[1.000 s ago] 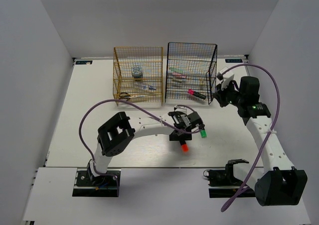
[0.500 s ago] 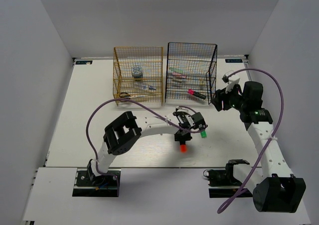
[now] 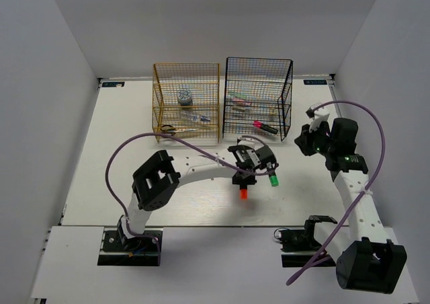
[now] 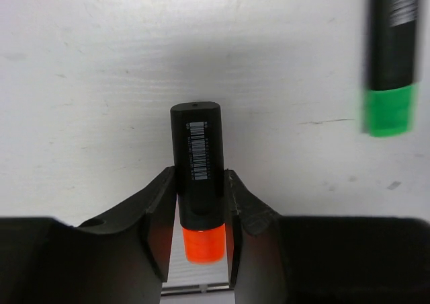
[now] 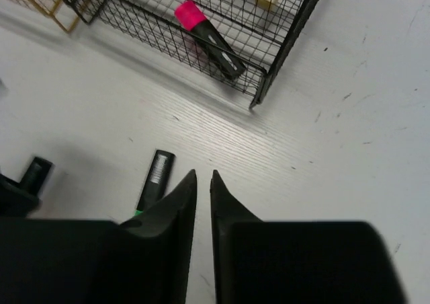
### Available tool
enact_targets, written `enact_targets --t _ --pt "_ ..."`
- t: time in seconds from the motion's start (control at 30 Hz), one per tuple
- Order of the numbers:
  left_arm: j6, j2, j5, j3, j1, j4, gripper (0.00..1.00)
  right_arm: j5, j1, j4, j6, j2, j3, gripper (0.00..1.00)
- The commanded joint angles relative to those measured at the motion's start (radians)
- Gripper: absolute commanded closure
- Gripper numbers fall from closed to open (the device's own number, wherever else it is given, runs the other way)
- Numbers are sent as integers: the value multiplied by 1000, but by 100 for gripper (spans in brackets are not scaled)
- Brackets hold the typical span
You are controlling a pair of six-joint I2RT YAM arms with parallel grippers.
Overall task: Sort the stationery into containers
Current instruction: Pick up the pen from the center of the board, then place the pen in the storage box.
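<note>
My black highlighter will go beside the pink cap on the black rack's lowest shelf [image 3: 240,124], because that outward shelf has a similar highlighter. My left gripper will lift outward next and let go of it there.
My left gripper [image 3: 244,177] is shut on a black highlighter with an orange cap [image 3: 242,194] near the table's middle. In the left wrist view both jaws press its body [image 4: 197,159] just above the orange cap [image 4: 203,243]. A green-capped highlighter [image 3: 271,177] lies on the table right of it, and also shows in the left wrist view [image 4: 391,62] and the right wrist view [image 5: 154,176]. My right gripper [image 3: 304,143] is shut and empty, in the air right of the black rack [image 3: 287,82]; its tips [image 5: 203,176] nearly touch. The gold rack [image 3: 160,89] stands left of the black one.
The gold rack holds a bluish tape roll [image 3: 185,97], scissors [image 3: 169,127] and a clear tube [image 3: 195,118]. The black rack [image 5: 282,55] holds pastel highlighters above and a pink-capped one [image 5: 208,38] on its lowest tier. Purple cables arc over both arms.
The left gripper has shifted slightly left and back, and the orange highlighter has moved with it. The right gripper has drawn back to the right, away from the black rack.
</note>
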Motion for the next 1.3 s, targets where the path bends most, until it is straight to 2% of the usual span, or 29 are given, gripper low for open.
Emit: enact_targets --t 0.0,0.03,0.2,0.23,0.27,0.33,0.37,0.57,0.63,0.73,0.83,0.93,1.03,1.07,1.13,1.17,1.27 --pt "54 -145 -86 97 39 -9 99 37 -18 2 45 -14 -26 88" --pt "55 -160 -86 108 59 -4 99 52 -21 -4 52 -12 -35 100" --pt "78 -160 -84 217 123 53 99 3 -42 -52 85 -15 -53 100" --pt "78 -151 -86 241 141 62 99 -9 -44 -56 86 -17 -58 81" --pt "78 -146 -84 253 148 71 99 -20 -54 -62 86 -15 -62 67" --pt "69 -120 -94 301 168 115 99 -64 -62 -73 92 -18 -59 55" --pt "64 -108 -94 312 174 126 99 -87 -64 -96 94 -20 -58 53" --pt "-57 -83 -212 294 198 335 99 -166 -88 -81 123 -24 -76 54" --pt "-117 -79 -308 284 192 404 99 -178 -94 -75 123 -21 -78 54" --pt "-158 -56 -451 301 171 444 99 -190 -105 -70 126 -27 -87 54" --pt "-208 -19 -532 359 171 448 99 -196 -120 -64 132 -34 -95 54" --pt "-146 3 -546 352 178 540 99 -209 -130 -59 137 -35 -96 54" --pt "-134 47 -554 431 180 495 99 -210 -140 -55 138 -37 -105 54" --pt "-158 56 -577 445 180 434 99 -218 -145 -46 138 -37 -115 54" --pt "-170 40 -592 407 182 438 99 -227 -151 -36 148 -24 -121 54" --pt "-166 32 -594 368 183 502 99 -230 -160 -38 149 -20 -119 54" --pt "-137 29 -604 373 186 511 99 -238 -173 -44 148 -15 -118 54"
